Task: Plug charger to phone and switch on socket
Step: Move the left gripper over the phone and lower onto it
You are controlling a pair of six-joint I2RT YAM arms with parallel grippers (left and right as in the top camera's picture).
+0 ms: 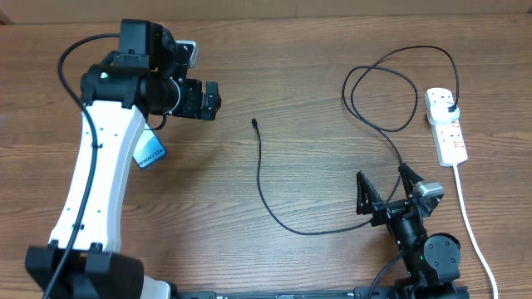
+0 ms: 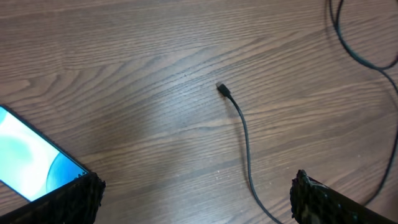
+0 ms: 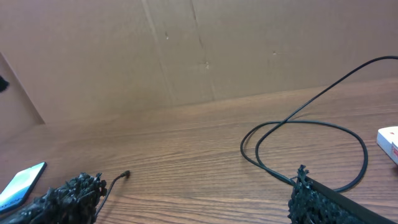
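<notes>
I will next move my left gripper to the left in the overhead view, turning it and lowering it to the phone's long edges [image 1: 148, 145] [image 2: 32, 157], because the phone lies at an angle.
The charger is a thin black cable; its small connector tip [image 1: 255, 123] lies free on the table, and its black plug [image 1: 450, 108] sits in the white socket strip [image 1: 446, 133] at the far right. The phone [image 1: 150, 153], screen lit blue, lies partly hidden under my left arm. My left gripper [image 1: 211, 100] is open and empty, left of the tip. In the left wrist view the phone [image 2: 31, 162] is at lower left, the tip [image 2: 221, 89] ahead of the open jaws [image 2: 196, 202]. My right gripper [image 1: 385, 184] is open and empty over the cable.
The cable makes a loose loop [image 1: 382, 91] left of the socket. The socket's thick white cord [image 1: 465, 208] runs to the front edge beside my right arm. A cardboard wall [image 3: 199, 50] stands behind the table. The right wrist view shows the phone [image 3: 22, 182], tip [image 3: 126, 174] and socket [image 3: 388, 140].
</notes>
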